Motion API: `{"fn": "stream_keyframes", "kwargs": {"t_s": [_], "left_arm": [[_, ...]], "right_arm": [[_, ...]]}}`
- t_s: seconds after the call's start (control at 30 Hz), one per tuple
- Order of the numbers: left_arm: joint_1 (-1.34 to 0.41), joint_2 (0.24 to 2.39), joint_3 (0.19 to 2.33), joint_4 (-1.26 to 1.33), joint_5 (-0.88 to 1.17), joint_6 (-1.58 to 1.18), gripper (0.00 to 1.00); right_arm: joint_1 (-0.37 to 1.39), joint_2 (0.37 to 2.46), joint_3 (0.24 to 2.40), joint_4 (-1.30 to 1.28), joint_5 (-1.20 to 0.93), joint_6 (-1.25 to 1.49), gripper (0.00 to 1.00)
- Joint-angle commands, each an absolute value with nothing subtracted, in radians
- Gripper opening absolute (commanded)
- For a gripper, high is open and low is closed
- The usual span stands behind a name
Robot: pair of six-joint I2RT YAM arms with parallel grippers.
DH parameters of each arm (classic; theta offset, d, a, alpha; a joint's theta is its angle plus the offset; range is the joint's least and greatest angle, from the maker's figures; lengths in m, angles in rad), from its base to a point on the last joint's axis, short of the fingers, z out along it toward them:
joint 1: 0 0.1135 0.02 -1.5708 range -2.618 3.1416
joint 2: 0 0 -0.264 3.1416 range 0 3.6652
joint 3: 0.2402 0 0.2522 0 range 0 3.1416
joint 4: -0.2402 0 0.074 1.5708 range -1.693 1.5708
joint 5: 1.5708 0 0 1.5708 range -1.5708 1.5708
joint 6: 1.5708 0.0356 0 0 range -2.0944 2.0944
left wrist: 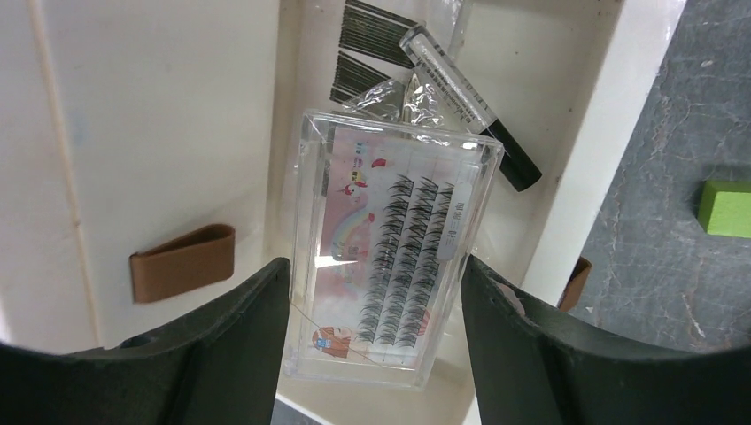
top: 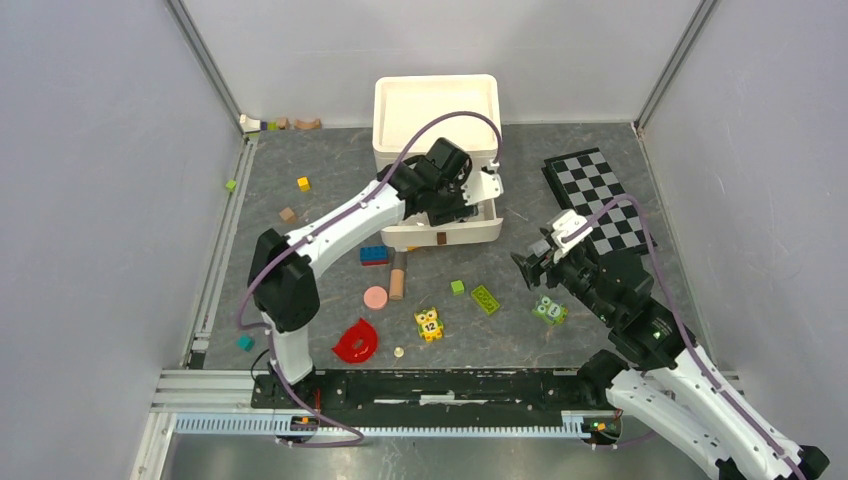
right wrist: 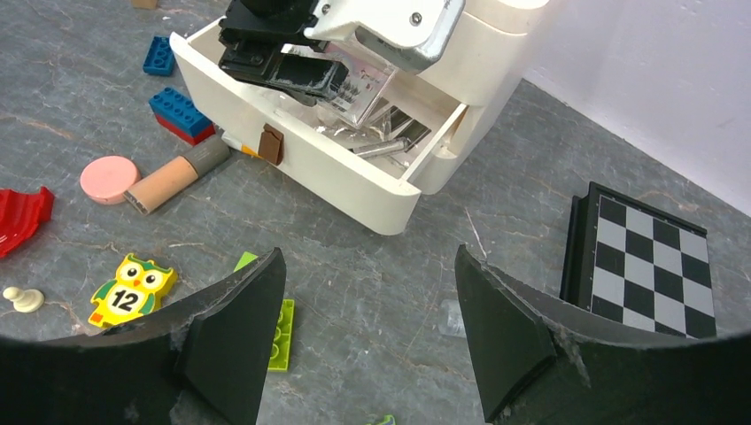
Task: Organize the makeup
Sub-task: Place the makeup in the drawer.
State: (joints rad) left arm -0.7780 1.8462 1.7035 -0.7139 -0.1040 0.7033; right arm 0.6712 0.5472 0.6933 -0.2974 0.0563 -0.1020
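My left gripper moves down between the drawer's sides to the open drawer's bottom below it next. It releases the flat clear case where lash packets already lie.
My left gripper [left wrist: 376,274] is shut on a flat clear case of false lashes [left wrist: 390,248], holding it over the open drawer [left wrist: 567,177] of the white organiser [top: 437,100]. Inside the drawer lie a clear tube with a black cap [left wrist: 469,106] and clear lash packets [left wrist: 372,44]. A beige stick [top: 398,275] and a round pink disc [top: 375,297] rest on the table in front of the drawer, also seen in the right wrist view as the stick [right wrist: 173,180] and disc [right wrist: 109,179]. My right gripper [right wrist: 370,266] hovers open and holds nothing, right of the drawer.
A folded chessboard [top: 595,200] lies at the right. Toy pieces are scattered in front: a red half-ring [top: 356,342], a yellow owl block [top: 429,323], a green owl block [top: 550,310], a green brick [top: 486,299] and a blue-red brick [top: 374,254].
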Motion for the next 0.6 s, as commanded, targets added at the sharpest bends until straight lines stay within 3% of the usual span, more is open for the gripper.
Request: {"fn": "stream_keyframes", "kwargs": {"t_s": [0.0, 0.57], "left_arm": [[-0.759, 1.894, 1.775, -0.742, -0.098, 0.781, 0.42], [-0.681, 2.036, 1.924, -0.866, 0.129, 0.799, 0.44]], "right_arm": [[0.67, 0.516, 0.74, -0.351, 0.08, -0.094, 0.77], [0.67, 0.407, 0.779, -0.479, 0.123, -0.052, 0.77]]}}
